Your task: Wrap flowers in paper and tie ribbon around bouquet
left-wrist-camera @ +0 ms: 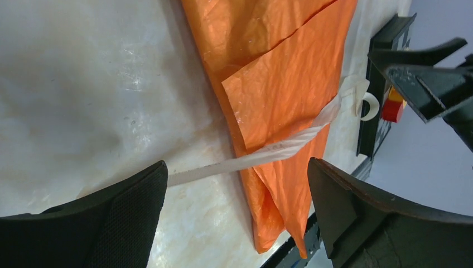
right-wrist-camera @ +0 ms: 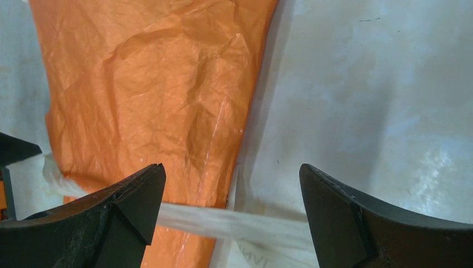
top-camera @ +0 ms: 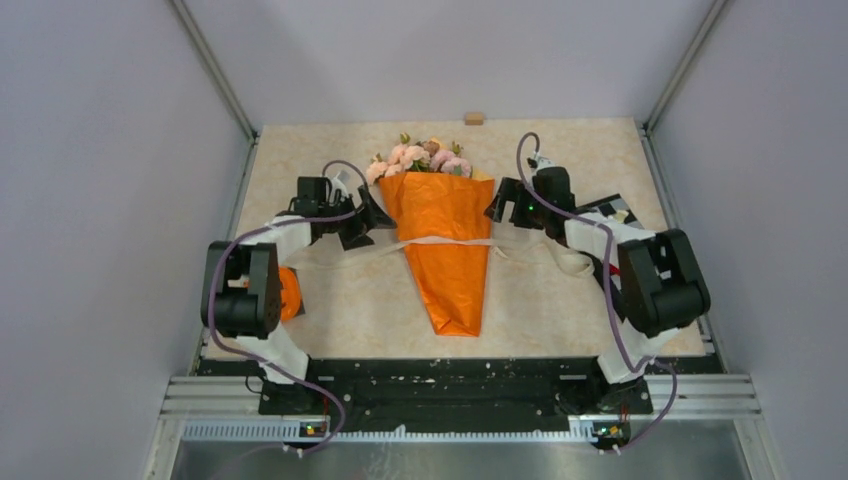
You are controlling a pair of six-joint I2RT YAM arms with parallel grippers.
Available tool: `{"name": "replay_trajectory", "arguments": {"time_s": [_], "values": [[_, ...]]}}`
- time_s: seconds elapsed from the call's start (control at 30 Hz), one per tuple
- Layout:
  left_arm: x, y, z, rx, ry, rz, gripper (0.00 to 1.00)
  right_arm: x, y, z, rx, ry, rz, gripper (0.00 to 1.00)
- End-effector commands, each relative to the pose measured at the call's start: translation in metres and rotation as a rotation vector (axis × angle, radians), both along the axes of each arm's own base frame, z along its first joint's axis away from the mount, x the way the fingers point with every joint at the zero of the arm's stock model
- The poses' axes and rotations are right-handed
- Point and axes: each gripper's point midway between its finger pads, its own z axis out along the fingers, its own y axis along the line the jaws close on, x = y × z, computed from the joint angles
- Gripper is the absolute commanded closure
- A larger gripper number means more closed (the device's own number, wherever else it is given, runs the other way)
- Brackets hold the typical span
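Note:
I need to move my left gripper down and outward onto the paper's long edge beyond the ribbon (top-camera: 450, 241). That edge is below the gripper, to its right in the top view.
The bouquet (top-camera: 440, 240) lies mid-table as a narrow cone of glossy orange paper (top-camera: 447, 270), its point towards the arms. Pink flowers (top-camera: 420, 158) with green leaves top it at the far end. The cream ribbon (top-camera: 450, 241) crosses the cone and trails onto the table on both sides. My left gripper (top-camera: 375, 215) stands open just left of the cone. In its wrist view the ribbon (left-wrist-camera: 279, 148) runs over the paper (left-wrist-camera: 279, 84) between the spread fingers of the gripper (left-wrist-camera: 237, 167), untouched. My right gripper (top-camera: 497, 205) is open at the cone's right edge. There the ribbon (right-wrist-camera: 223, 220) passes loose below the gripper (right-wrist-camera: 231, 170), beside the paper (right-wrist-camera: 150, 84).
A small orange object (top-camera: 288, 292) sits by the left arm's elbow. A small wooden block (top-camera: 474, 118) lies at the table's far edge. A checkered board (top-camera: 620, 210) with small red and yellow objects on it lies beneath the right arm. Grey walls close in three sides.

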Motion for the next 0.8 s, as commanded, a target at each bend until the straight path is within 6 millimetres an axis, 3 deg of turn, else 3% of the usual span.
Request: {"name": "replay_trajectory", "arguments": {"time_s": [0.0, 0.13, 0.27, 0.47, 0.77], "values": [[0.021, -0.022, 0.012, -0.125, -0.109, -0.125, 0.01, 0.033, 0.02, 0.0, 0.07, -0.021, -0.027, 0.07], [0.024, -0.035, -0.004, -0.156, -0.085, -0.164, 0.01, 0.034, 0.031, -0.032, 0.07, 0.044, 0.001, 0.07], [0.031, -0.044, -0.016, -0.159, -0.063, -0.178, 0.01, 0.033, 0.046, -0.049, 0.1, 0.072, 0.045, 0.07], [0.049, -0.047, -0.036, -0.141, -0.023, -0.177, 0.01, 0.028, 0.073, -0.057, 0.129, 0.078, 0.142, 0.07], [0.08, -0.049, -0.047, -0.123, -0.022, -0.168, 0.04, 0.026, 0.115, -0.067, 0.136, 0.063, 0.276, 0.07]]}}
